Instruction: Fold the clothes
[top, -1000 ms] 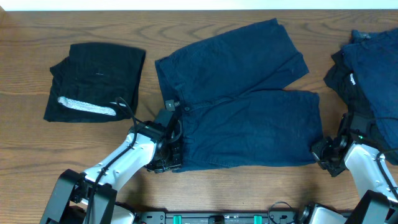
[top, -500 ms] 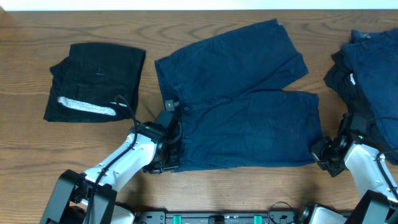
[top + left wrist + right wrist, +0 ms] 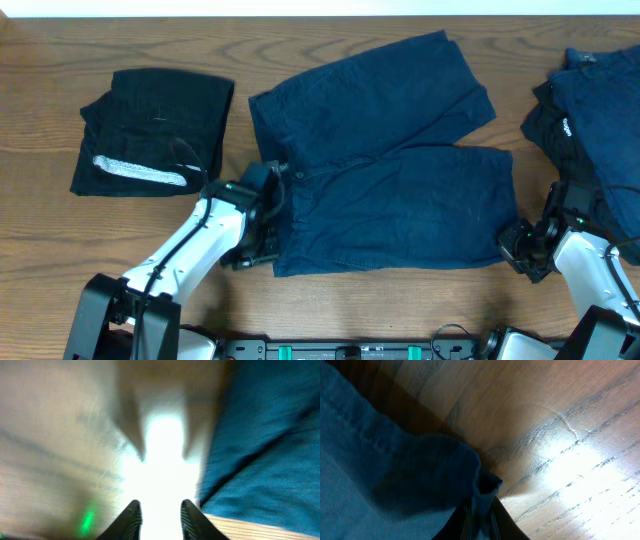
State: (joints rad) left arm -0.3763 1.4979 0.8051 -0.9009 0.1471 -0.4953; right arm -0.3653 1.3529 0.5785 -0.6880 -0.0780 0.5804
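Observation:
The near leg lies unfolded, so my right gripper needs to carry the pinched hem corner up and outward next, over the far leg's hem end (image 3: 449, 77), and release it there.
Navy blue shorts (image 3: 385, 165) lie spread flat mid-table. My left gripper (image 3: 258, 245) hangs at their waistband side, just off the left edge. In the left wrist view its jaws (image 3: 160, 510) stand open over bare, glaring wood, nothing between them, with the navy cloth (image 3: 270, 445) to the right. My right gripper (image 3: 513, 246) sits at the lower right hem corner of the shorts. Seen from the right wrist, it (image 3: 481, 512) is shut on a bunched fold of the navy hem (image 3: 445, 470). A folded black garment (image 3: 155, 125) with a whitish-grey band lies at the left.
A pile of dark clothes (image 3: 590, 100), navy over black with a small white mark, sits at the right edge, close behind my right arm. Bare wooden table (image 3: 400, 300) runs along the front between the two arms.
My left gripper has shifted left and a little back along the shorts' waistband edge, off the cloth. The right arm has stayed at the hem corner.

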